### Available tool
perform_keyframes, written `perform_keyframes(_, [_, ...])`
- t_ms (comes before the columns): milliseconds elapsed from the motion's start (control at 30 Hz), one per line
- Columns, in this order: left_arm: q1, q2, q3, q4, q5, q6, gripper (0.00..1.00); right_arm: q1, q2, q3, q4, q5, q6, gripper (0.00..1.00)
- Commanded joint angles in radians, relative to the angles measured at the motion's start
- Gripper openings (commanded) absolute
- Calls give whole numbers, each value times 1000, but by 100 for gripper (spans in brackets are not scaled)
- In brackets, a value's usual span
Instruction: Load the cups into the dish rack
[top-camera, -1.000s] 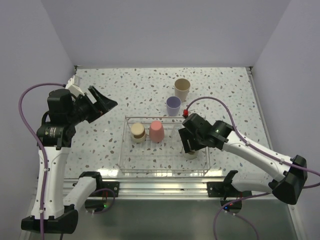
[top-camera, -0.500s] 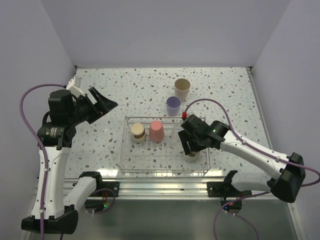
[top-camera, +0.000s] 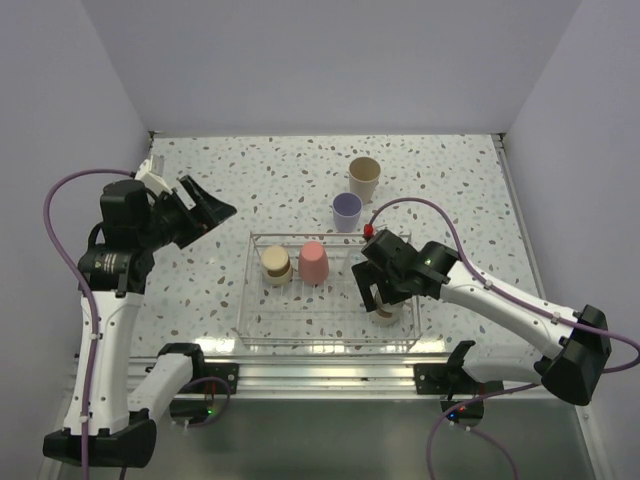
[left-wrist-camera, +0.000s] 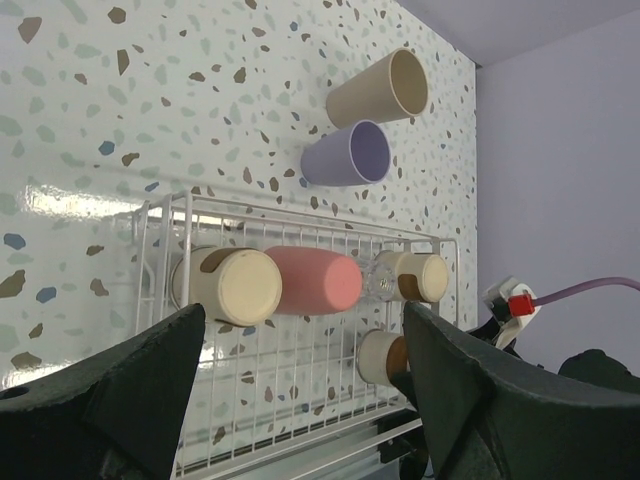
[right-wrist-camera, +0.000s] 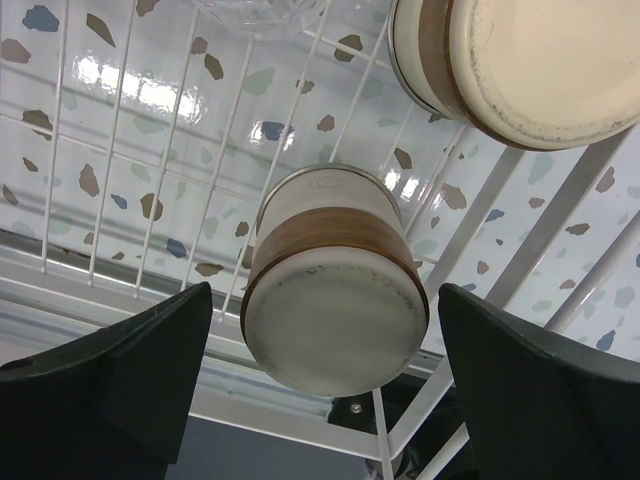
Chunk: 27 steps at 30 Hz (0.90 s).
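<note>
The lavender cup stands opening up below my left gripper, to its right in the top view. I need to cross over and down onto the lavender cup's nearer rim (top-camera: 335, 205) (left-wrist-camera: 352, 155).
The dish rack (top-camera: 247, 300) stands at the table's near middle. It holds a steel cup with a tan base (top-camera: 276, 265), the red-pink cup (top-camera: 313, 262), and a second steel cup (top-camera: 384, 314) at its right end. The left wrist view also shows the clear cup (left-wrist-camera: 384, 281) and a third steel cup (left-wrist-camera: 421, 277) in the rack (left-wrist-camera: 160, 215). My right gripper (top-camera: 381, 298) is open just above the right-end steel cup (right-wrist-camera: 335, 285); its fingers (right-wrist-camera: 110, 380) stand apart from it. The lavender cup (top-camera: 346, 211) and the beige cup (top-camera: 364, 177) stand behind the rack. My left gripper (top-camera: 206, 210) is open, empty, raised left of the rack.
White walls close the table at the back and on both sides. An aluminium rail (top-camera: 330, 372) runs along the near edge in front of the rack. The right arm's purple cable (top-camera: 430, 205) loops over the rack's right end.
My right gripper has barely shifted but has opened wider above the steel cup. The left arm has barely moved.
</note>
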Motion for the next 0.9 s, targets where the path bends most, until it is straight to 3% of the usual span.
perform_keyframes(0, [2,13,9,49,1,21,83,4,-18,22,-15,22,4,98])
perform_keyframes(433, [-22,208,110,233,87,-17,81,3,-167,253,-29,44,-45,98])
perform_keyframes(667, [-281,498,360,226,-60,17,80,4,-244,244,-31,39,10,98])
perform_keyframes(867, [-500,812,646,112,-259,147,78,3,-333,216,-72,79,57,98])
